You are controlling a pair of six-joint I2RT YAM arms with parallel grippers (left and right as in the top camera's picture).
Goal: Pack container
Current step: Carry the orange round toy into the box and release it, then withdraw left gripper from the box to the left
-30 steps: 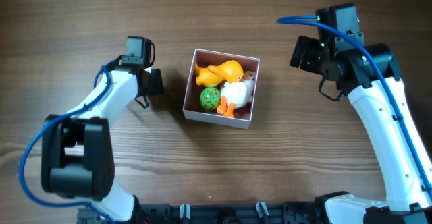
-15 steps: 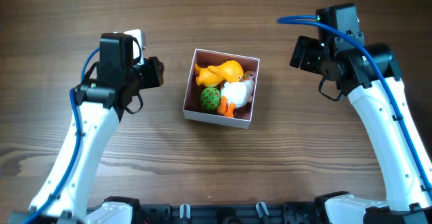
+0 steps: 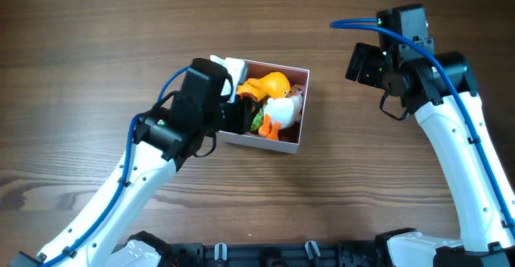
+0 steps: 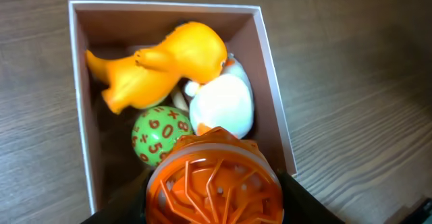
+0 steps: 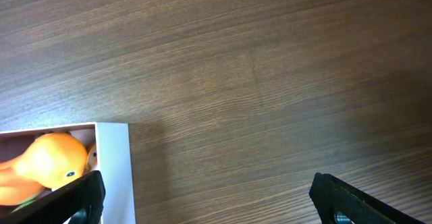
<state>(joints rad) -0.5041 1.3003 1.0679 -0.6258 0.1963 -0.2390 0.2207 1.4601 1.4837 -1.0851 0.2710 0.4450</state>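
Observation:
Next, my left gripper lowers the ribbed ball into the near part of the box (image 3: 253, 135) beside the green ball, since the orange toy animal fills the box's far part.
The container (image 3: 278, 144) is a small square white box with a pinkish floor, at the table's middle. It holds an orange duck (image 3: 270, 84), a white toy (image 3: 282, 109) and a green ball with orange numbers (image 4: 160, 133). My left gripper (image 3: 238, 112) hangs over the box's left side, shut on an orange ribbed ball (image 4: 214, 178), which hides part of the box's inside. The box's wall (image 4: 273, 82) shows in the left wrist view. My right gripper (image 3: 361, 64) is open and empty, to the right of the box, whose white wall (image 5: 115, 170) shows between its fingers.
The wooden table (image 3: 96, 26) surrounds the box. The left arm (image 3: 145, 170) reaches in from the front left, the right arm (image 3: 451, 138) stands along the right side.
My left gripper has moved right, from the table left of the box to over the box's left side. The right arm has not moved.

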